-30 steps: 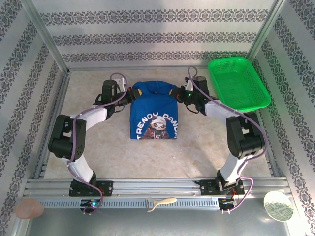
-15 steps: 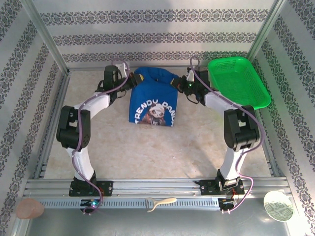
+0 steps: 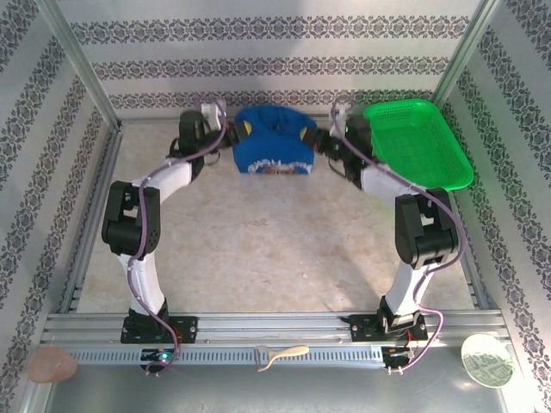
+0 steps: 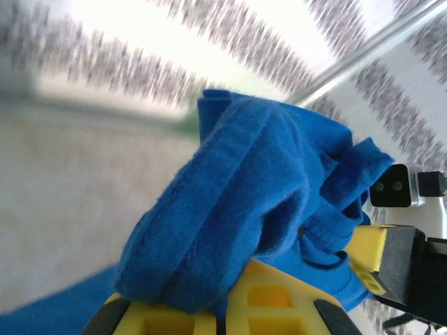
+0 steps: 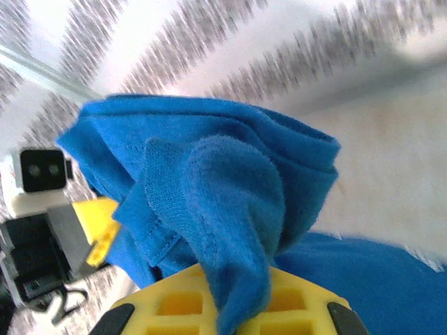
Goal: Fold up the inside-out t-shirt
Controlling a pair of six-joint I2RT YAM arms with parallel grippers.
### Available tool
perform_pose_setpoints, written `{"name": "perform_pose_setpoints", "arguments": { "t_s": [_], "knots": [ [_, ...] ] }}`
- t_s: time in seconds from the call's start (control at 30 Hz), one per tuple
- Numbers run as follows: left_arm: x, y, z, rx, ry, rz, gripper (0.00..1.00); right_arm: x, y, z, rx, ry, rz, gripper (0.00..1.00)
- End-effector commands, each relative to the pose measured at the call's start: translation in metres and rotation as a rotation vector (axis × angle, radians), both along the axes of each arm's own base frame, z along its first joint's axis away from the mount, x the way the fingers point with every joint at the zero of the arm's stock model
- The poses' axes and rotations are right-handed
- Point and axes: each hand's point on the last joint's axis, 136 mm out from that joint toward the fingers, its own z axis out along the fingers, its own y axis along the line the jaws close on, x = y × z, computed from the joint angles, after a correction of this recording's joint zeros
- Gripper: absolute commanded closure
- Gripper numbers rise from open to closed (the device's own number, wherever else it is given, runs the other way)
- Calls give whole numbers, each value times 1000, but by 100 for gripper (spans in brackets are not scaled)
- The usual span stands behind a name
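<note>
My right gripper will move back and down from the patterned wall, put the hanging t-shirt on the bare tabletop and let go of it, because that part of the tabletop is empty.
The t-shirt (image 3: 274, 146) is royal blue and hangs bunched at the far end of the table by the back wall, a strip of printed panda design showing along its lower edge. My left gripper (image 3: 234, 134) is shut on its left side and my right gripper (image 3: 317, 139) on its right. In the left wrist view, folds of t-shirt (image 4: 237, 209) spill over the gripper (image 4: 221, 310), pinched between the yellow fingers (image 4: 279, 300). In the right wrist view, a fold of t-shirt (image 5: 230, 202) is clamped in the gripper (image 5: 241, 314), between its yellow fingers (image 5: 300, 303).
A green mesh basket (image 3: 417, 146) stands at the back right, close beside the right arm. The patterned back wall (image 3: 275, 69) is just behind the shirt. Metal rails (image 3: 275, 327) frame the beige tabletop (image 3: 258, 249). Small objects lie on the near ledge.
Both grippers have moved away toward the back wall, taking the shirt with them. Its printed front, spread on the table a second ago, is now mostly drawn up and out of sight.
</note>
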Motion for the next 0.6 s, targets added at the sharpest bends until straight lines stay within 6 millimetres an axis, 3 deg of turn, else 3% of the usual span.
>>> {"name": "perform_pose_setpoints", "arguments": {
  "t_s": [0.0,0.13,0.27,0.4,0.57],
  "knots": [
    [-47,-11,-14,-58,-77,-55,100,-52,8,-38,2,-67,32,100],
    [-114,-8,-46,-57,-66,-16,100,-119,3,-79,-22,-21,13,100],
    [-155,-9,-67,3,-34,8,100,-158,0,-98,-76,-3,-10,100],
    [-169,-5,-79,60,-17,30,100,-165,-9,-103,-86,10,-54,100],
    [-152,-1,-93,141,6,69,100,-133,-9,-91,-103,-8,-87,100]
  ]
}}
